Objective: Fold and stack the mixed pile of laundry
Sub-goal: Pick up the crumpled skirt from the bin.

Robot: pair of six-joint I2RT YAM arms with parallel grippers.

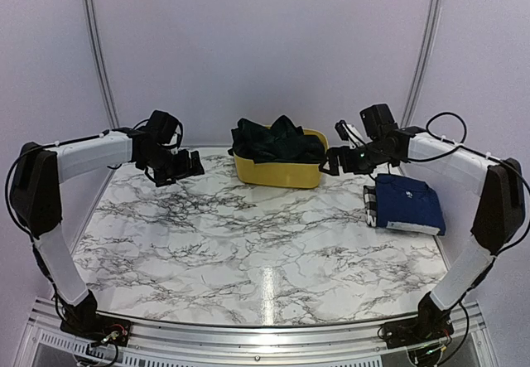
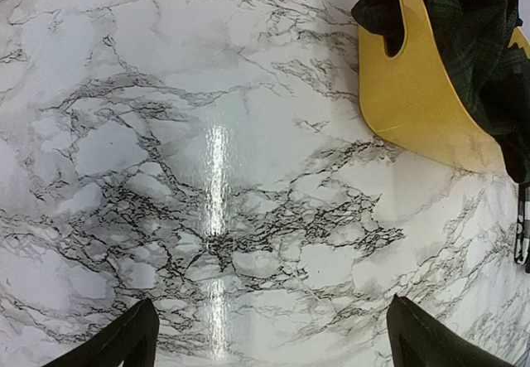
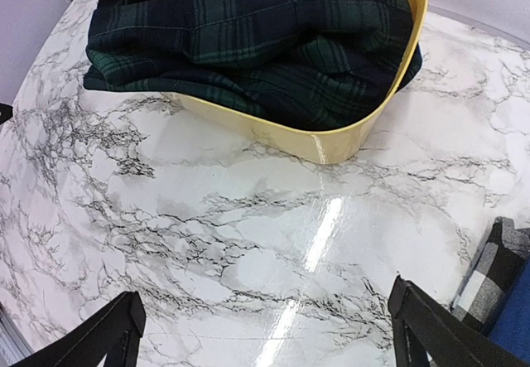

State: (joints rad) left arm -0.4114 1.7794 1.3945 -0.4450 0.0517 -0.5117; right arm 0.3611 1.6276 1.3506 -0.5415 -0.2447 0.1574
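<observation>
I need to move my right gripper outward over the tub's rim next, to its left in the top view, onto the tartan garment, as the tartan garment fills the tub [image 1: 277, 172].
The laundry pile's dark green-navy tartan garment [image 1: 273, 139] lies bunched in the yellow tub [image 1: 277, 172] at the back middle of the marble table [image 1: 248, 234]. A folded navy blue garment [image 1: 407, 203] rests at the right on a checked cloth whose edge [image 1: 370, 205] shows beneath it. My left gripper [image 1: 178, 166] hovers left of the tub, open and holding nothing. My right gripper [image 1: 335, 161] hangs by the tub's right end, open too. In the right wrist view the tartan garment [image 3: 248, 36] fills the tub [image 3: 331, 139], and only marble lies between the fingertips [image 3: 414, 317].
The left wrist view shows the tub [image 2: 414, 94] at upper right with tartan cloth [image 2: 472, 36] hanging over its rim. The checked edge [image 3: 489, 276] and navy cloth [image 3: 517, 334] sit at the right wrist view's lower right. Flat white walls enclose the table.
</observation>
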